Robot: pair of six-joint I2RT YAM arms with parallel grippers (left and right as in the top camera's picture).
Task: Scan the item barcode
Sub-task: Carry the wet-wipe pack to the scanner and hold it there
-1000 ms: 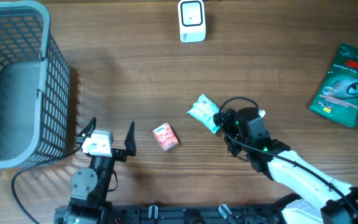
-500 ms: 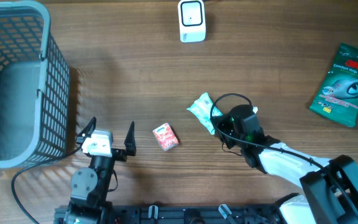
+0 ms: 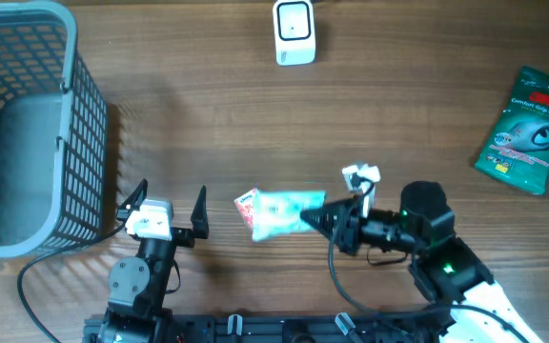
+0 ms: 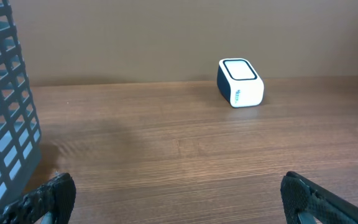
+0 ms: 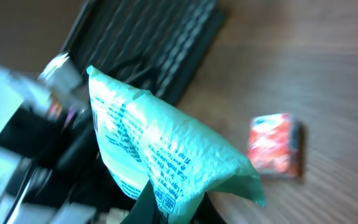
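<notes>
The held packet hangs short of the scanner. My right gripper should next move outward to the scanner's window, then across to release the held packet over the green glove packet (image 3: 522,110).
My right gripper (image 3: 320,218) is shut on a pale teal packet (image 3: 282,211), holding it off the table by one end. In the right wrist view the packet (image 5: 160,149) fills the middle, printed side toward the camera, pinched between dark fingers (image 5: 148,208). The white barcode scanner (image 3: 294,31) stands at the far edge of the table, well away from the packet, and it also shows in the left wrist view (image 4: 240,82). My left gripper (image 3: 172,195) rests at the near left, open with nothing between its fingers (image 4: 50,196).
A small red box (image 3: 247,202) lies on the table, partly under the held packet, and shows in the right wrist view (image 5: 275,146). A grey plastic basket (image 3: 27,124) stands at the left. A green glove packet (image 3: 530,129) lies at the far right.
The right gripper closed on the teal packet, lifted it and swung it left over the red box while the arm turned. The left arm has not moved.
</notes>
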